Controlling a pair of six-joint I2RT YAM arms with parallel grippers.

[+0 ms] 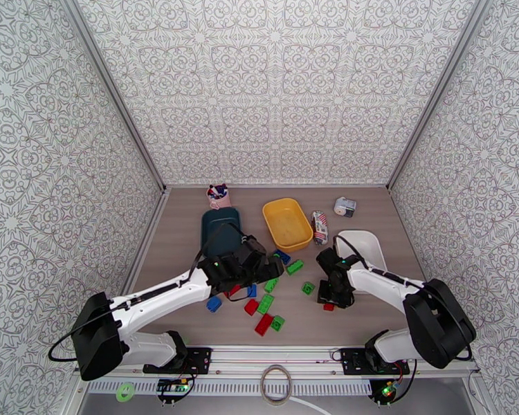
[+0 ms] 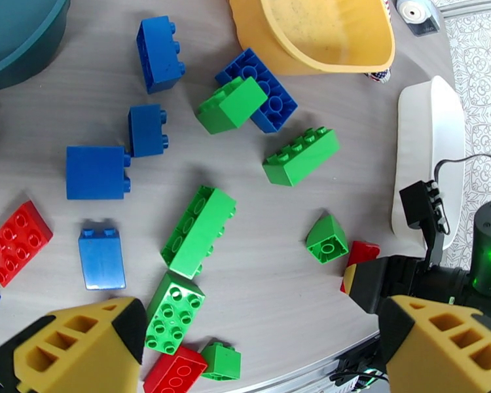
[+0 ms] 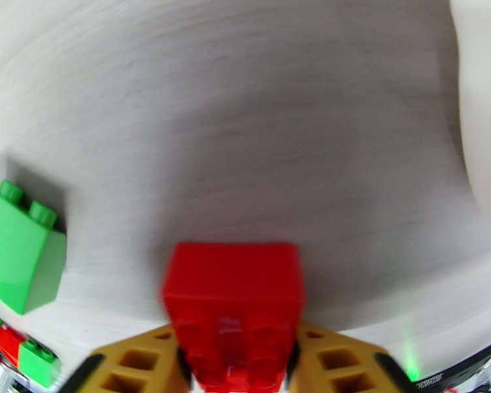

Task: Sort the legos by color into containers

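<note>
My right gripper will next lift the red lego and carry it outward over the white container [image 1: 363, 245] to release it, as that container is empty outward of the gripper.
Red, green and blue legos lie scattered on the wooden table, among them a long green one [image 2: 200, 230], a blue block [image 2: 96, 172] and a flat red one [image 2: 15, 242]. My left gripper [image 2: 265, 352] hovers over them with its jaws wide apart and nothing between them; it shows from above as well [image 1: 259, 265]. My right gripper [image 3: 236, 368] is down at the table, its yellow fingers [image 3: 137, 368] pressed against both sides of a red lego [image 3: 236, 302]. That red lego [image 1: 329, 306] lies in front of the white container [image 1: 363, 245]. The teal container [image 1: 220, 229] and the yellow container [image 1: 287, 223] stand behind the pile.
A patterned packet [image 1: 320, 227] and a small white-grey gadget [image 1: 344, 207] sit at the back right. A pink-and-navy toy [image 1: 219, 196] sits behind the teal bin. A green brick [image 3: 16, 257] lies just left of my right gripper. Patterned walls close in three sides.
</note>
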